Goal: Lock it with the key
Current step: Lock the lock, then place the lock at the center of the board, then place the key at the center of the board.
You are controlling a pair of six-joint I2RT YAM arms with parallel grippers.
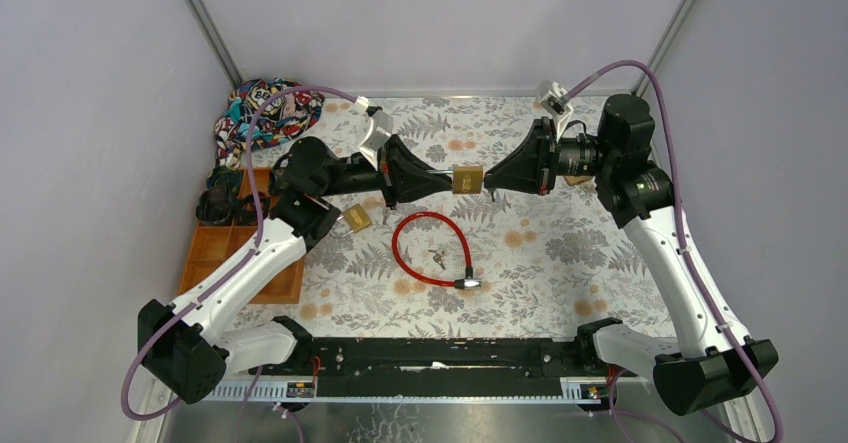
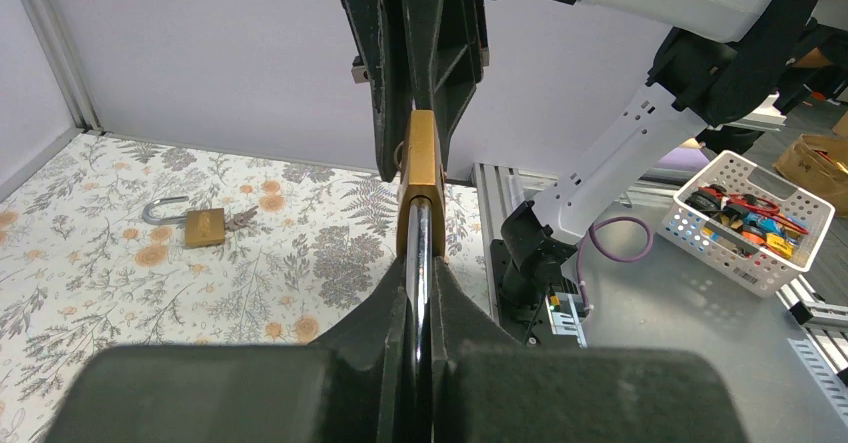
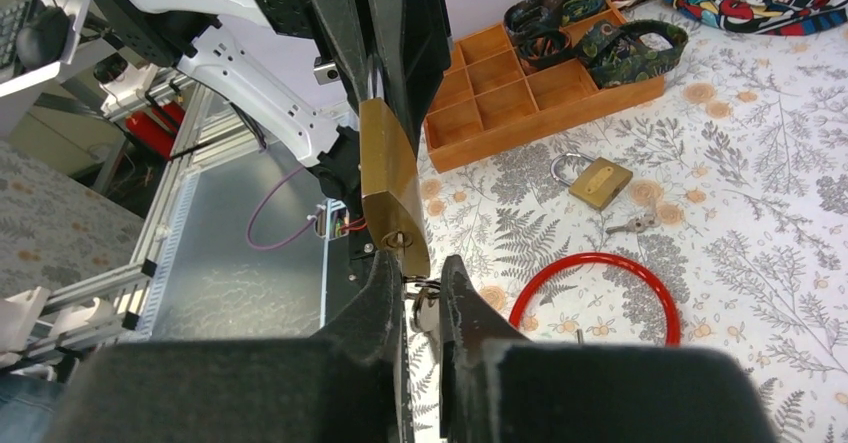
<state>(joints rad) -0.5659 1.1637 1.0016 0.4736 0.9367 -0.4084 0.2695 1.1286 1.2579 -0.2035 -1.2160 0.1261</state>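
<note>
I will next move my right gripper off the keyhole, then lower it and release the key on the bare tabletop below the keyhole, clear of the cable lock.
A brass padlock hangs in the air between both arms above the floral table. My left gripper is shut on its steel shackle, and the brass body sticks out beyond the fingers. From the opposite side my right gripper has closed in at the keyhole end of the padlock. The key with its ring sits pinched between the two fingers. The key's blade is hidden in the keyhole.
A second open padlock and a red cable lock with small loose keys lie on the table below. An orange divided tray and a patterned cloth sit at the left.
</note>
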